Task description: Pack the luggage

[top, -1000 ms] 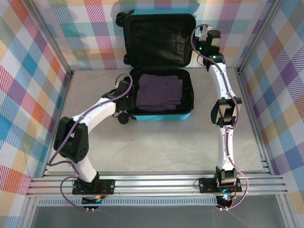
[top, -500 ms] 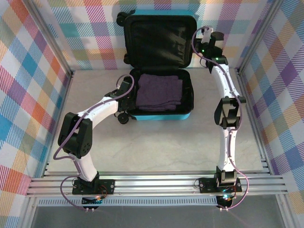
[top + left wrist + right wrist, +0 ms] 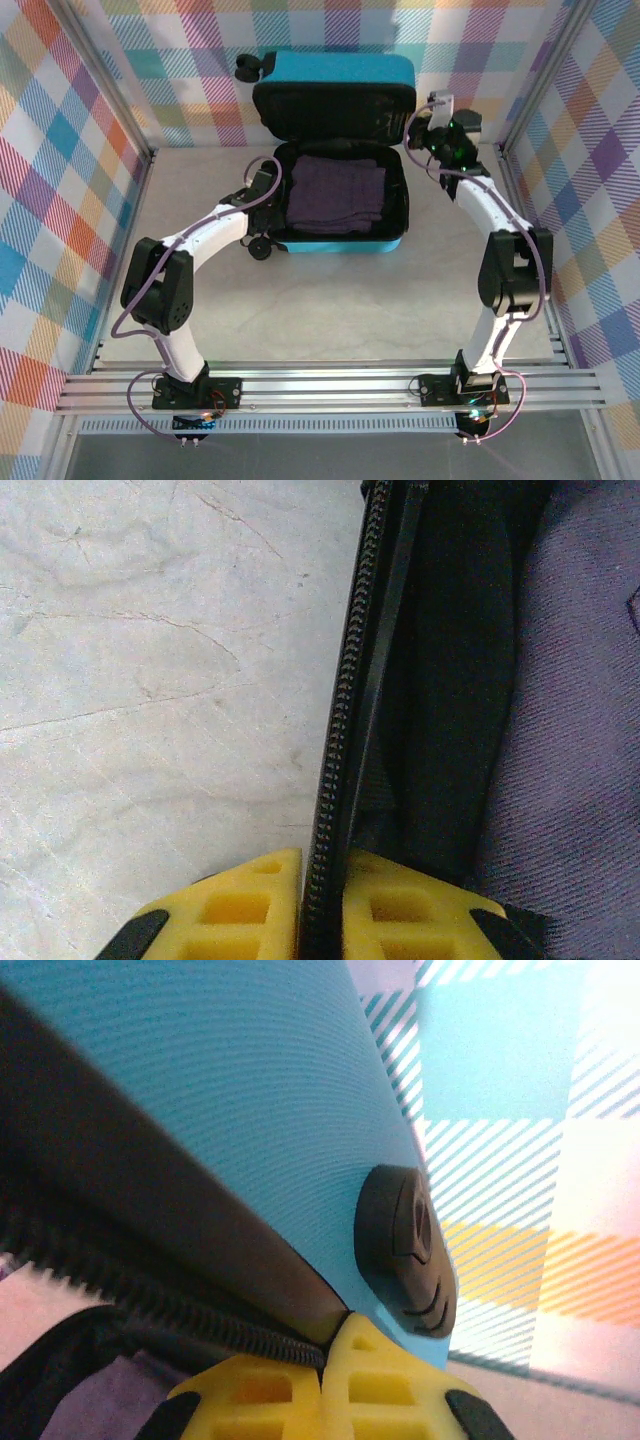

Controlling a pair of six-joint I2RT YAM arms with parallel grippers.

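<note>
The folded garment is still uncovered, so my right gripper should next swing the lid's edge back and down over the suitcase's open lower half and release it there.
The luggage is a turquoise suitcase lying open at the back of the table, with a folded grey-purple garment in its lower half. Its lid is tipped forward over the lower half. My left gripper is shut on the black zipper band of the lower half's left rim, yellow fingertips pinching it. My right gripper is shut on the lid's right edge, where its pads clamp the zipper strip below the turquoise shell.
Black wheels stick out at the suitcase's front left and at the lid's top left. A black oblong fitting sits on the lid shell. Plaid walls enclose the pale tabletop on three sides.
The lid has swung from upright toward the lower half, and the right arm came forward with it. Both grippers have closed. The left arm hardly moved.
</note>
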